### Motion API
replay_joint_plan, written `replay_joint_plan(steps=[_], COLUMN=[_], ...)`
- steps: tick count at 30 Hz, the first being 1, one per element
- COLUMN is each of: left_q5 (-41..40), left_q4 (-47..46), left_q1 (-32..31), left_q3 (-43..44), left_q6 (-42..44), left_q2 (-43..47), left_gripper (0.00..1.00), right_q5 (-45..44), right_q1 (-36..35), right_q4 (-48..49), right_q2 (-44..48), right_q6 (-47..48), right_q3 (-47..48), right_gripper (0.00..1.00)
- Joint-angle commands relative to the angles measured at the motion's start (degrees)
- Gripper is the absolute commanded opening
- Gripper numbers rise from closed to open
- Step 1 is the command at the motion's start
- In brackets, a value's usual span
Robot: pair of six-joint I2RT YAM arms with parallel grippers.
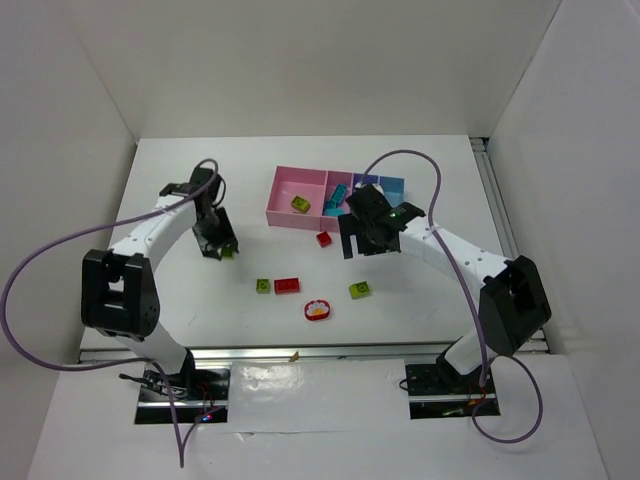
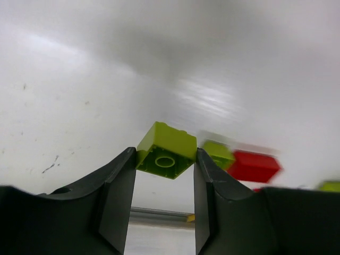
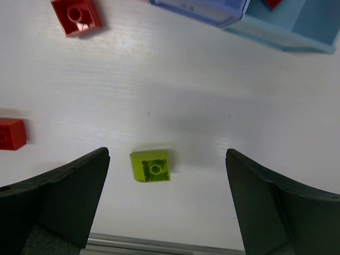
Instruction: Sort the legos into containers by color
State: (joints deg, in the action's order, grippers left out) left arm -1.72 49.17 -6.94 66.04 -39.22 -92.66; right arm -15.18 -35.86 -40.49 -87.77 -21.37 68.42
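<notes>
The wide pink bin to the gripper's right in the top view already holds green, so my left gripper will next swing outward over it and release the lime green lego.
My left gripper is shut on a lime green lego, held at the table's left; in the left wrist view the brick is pinched between the fingertips, hollow underside facing the camera. My right gripper is open and empty, in front of the containers, a joined row of pink and blue bins. In the right wrist view another lime green lego lies on the table between the wide-apart jaws. A green lego lies in the wide pink bin and a cyan one in the narrow pink bin.
On the table lie a green brick, a red brick, a small red brick, a green brick and a round red-rimmed piece. The right wrist view shows two red bricks and blue bin edges.
</notes>
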Motion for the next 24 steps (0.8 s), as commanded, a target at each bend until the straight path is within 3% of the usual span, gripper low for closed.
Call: replay_joint_plan(steps=[1,5,15,17,19,24], left_q5=[4.69,9.0,13.75,14.37,14.98,13.58], left_q4=[2.59,3.74,4.26,5.49,5.5,4.28], left_q1=[-2.55,-4.49,-10.02,-11.77,-12.31,-13.71], left_q3=[11.71,28.04,54.09,58.93,60.6,59.56], left_q6=[4.32,6.0,6.0,6.53,6.53,5.38], left_q2=[0.74,-5.5,-29.05,-32.21,-34.95,-33.73], left_gripper=[0.38,0.38,0.39,0.48,0.81,0.92], right_q5=[3.4,7.78,12.1,12.72,14.21,14.83], right_q1=[0.0,0.0,0.52,0.52,0.52,0.52], right_q4=[-1.7,0.24,2.08,2.08,2.7,4.1], right_q2=[2.33,2.43,-1.88,-2.49,-2.5,-3.11], right_q6=[-2.54,-1.32,-1.31,-1.31,-1.31,-1.31], right_q3=[-3.03,-4.96,-7.69,-7.69,-8.39,-10.23], right_gripper=[0.97,0.97,0.98,0.98,0.98,0.97])
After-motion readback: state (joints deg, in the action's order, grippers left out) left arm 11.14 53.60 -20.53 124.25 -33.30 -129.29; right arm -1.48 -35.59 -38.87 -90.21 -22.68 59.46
